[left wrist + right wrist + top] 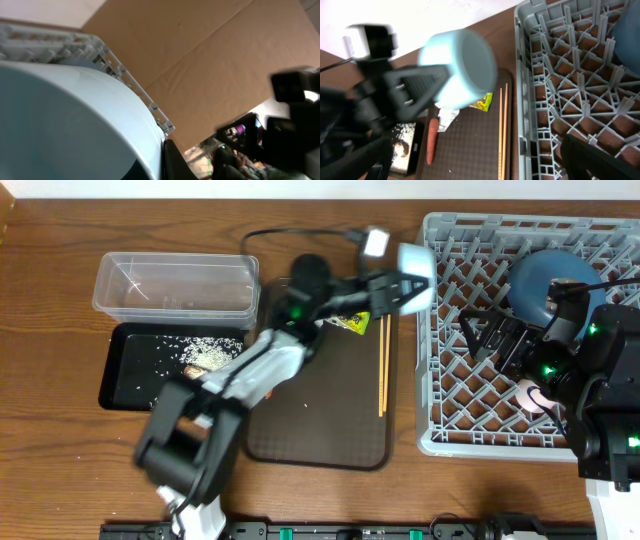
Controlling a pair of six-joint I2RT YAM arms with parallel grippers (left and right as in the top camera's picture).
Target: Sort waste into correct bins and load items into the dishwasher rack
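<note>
I should lower my left gripper toward the right in the overhead view to release the cup, because the rack's empty wires are below my gripper on that side.
My left gripper (400, 288) is shut on the light-blue cup (418, 265) and holds it tilted in the air at the left edge of the grey dishwasher rack (450, 442). The cup fills the left wrist view (75, 120) and shows in the right wrist view (465, 65). My right gripper (487, 338) is open and empty above the rack, beside the dark blue bowl (540, 280). A pink cup (531, 396) shows partly under the right arm. Two chopsticks (383, 365) and the yellow-green wrapper (353, 323) lie on the brown tray. The carrot (432, 141) and a white napkin (448, 116) lie there too. The white bowl is out of view.
The clear tub (175, 308) stands at the back left. In front of it the black tray (125, 385) holds rice grains (205, 340) and a brown scrap (207, 356). The left arm lies across the dark brown serving tray (320, 445). A black cable runs along the back.
</note>
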